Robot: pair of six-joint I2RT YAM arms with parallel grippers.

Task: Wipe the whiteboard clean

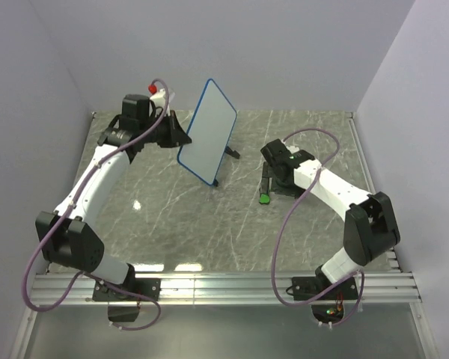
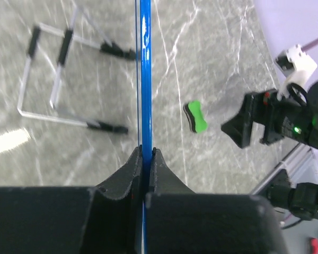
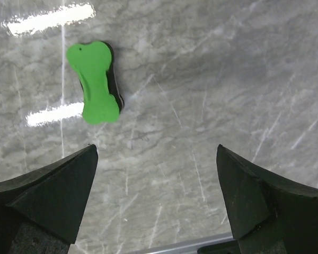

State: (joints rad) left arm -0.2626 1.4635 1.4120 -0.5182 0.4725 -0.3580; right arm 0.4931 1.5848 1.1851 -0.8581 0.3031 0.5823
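Note:
The board's edge comes down with my left gripper toward the wire stand below on the tabletop next, then comes free, since the whiteboard (image 1: 207,131) still stands steeply.
The whiteboard (image 1: 207,131), white with a blue frame, stands tilted on edge at the back middle; its visible face shows no marks. My left gripper (image 1: 181,137) is shut on its left edge. In the left wrist view the blue frame (image 2: 144,79) runs edge-on between my shut left gripper (image 2: 146,153). The green bow-shaped eraser (image 1: 264,199) lies on the table to the right of the board. My right gripper (image 1: 268,182) hovers just behind it, open and empty. In the right wrist view the eraser (image 3: 95,82) lies ahead and left of my open right gripper (image 3: 156,153).
A wire stand with black feet (image 2: 58,79) rests on the marble table (image 1: 179,217) beside the board; its feet show in the top view (image 1: 230,153). The eraser (image 2: 196,117) and the right arm (image 2: 286,121) show in the left wrist view. Walls close in the back and sides.

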